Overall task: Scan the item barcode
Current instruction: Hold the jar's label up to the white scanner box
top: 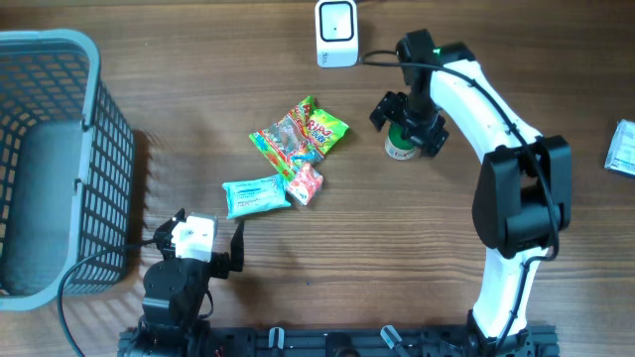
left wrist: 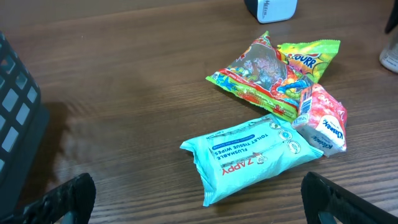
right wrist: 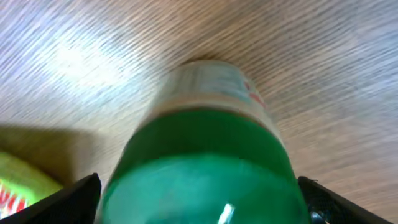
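Observation:
Next, my right gripper moves down a little and closes around the green lid (top: 399,147) (right wrist: 199,168) just below it, since the open fingers already are on either side.
A small bottle with a green lid (top: 399,147) stands upright on the table, right of the middle. My right gripper (top: 409,127) hovers over it, and in the right wrist view the green lid (right wrist: 199,168) fills the space inside the gripper (right wrist: 199,202), whose jaws stand open with a narrow gap on either side. The white scanner (top: 336,33) sits at the back edge, its base also visible (left wrist: 270,9) from the left wrist. My left gripper (top: 208,226) rests open near the front left, holding nothing, its fingers (left wrist: 62,199) just short of a teal wipes pack (left wrist: 255,155).
A colourful candy bag (top: 298,134), the teal wipes pack (top: 256,195) and a pink tissue pack (top: 305,184) lie together mid-table. A grey mesh basket (top: 94,169) stands at the left. A pale packet (top: 622,149) shows at the right edge.

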{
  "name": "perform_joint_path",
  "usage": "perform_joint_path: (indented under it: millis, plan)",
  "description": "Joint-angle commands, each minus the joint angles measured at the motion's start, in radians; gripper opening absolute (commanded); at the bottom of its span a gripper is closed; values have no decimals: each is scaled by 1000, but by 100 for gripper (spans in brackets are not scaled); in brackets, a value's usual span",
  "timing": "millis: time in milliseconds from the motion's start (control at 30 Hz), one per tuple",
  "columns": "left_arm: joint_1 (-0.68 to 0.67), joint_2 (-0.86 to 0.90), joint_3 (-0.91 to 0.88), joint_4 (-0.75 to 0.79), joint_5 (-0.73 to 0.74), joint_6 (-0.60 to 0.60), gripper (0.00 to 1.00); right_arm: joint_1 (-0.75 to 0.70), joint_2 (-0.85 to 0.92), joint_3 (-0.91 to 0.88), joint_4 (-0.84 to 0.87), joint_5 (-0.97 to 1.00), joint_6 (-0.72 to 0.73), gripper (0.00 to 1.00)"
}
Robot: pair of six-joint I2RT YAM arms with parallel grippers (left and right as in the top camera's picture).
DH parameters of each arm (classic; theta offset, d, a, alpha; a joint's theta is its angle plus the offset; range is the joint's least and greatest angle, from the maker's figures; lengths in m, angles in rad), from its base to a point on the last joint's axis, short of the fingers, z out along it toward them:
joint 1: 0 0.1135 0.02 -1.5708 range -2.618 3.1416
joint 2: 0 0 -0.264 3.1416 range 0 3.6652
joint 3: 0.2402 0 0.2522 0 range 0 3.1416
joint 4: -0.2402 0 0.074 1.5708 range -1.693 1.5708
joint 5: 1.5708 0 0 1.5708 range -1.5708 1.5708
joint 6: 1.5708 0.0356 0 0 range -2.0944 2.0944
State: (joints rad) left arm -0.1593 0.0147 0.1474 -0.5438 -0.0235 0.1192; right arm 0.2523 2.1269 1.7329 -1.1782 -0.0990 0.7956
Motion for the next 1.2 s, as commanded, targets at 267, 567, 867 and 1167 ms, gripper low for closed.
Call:
perform_joint_path:
  millis: [267, 567, 867, 1167]
  plan:
    - [6, -6, 0, -3, 16, 8, 100, -4, -36, -165, 181, 78, -38, 100]
    - [6, -6, 0, -3, 16, 8, 100, -4, -36, -289, 344, 75, -85, 66]
    - [6, -6, 0, -3, 16, 8, 100, -37, -39, -27, -137, -421, -195, 47]
    - [6, -6, 0, -3, 16, 8, 100, -34, -39, -18, -409, -731, -256, 36]
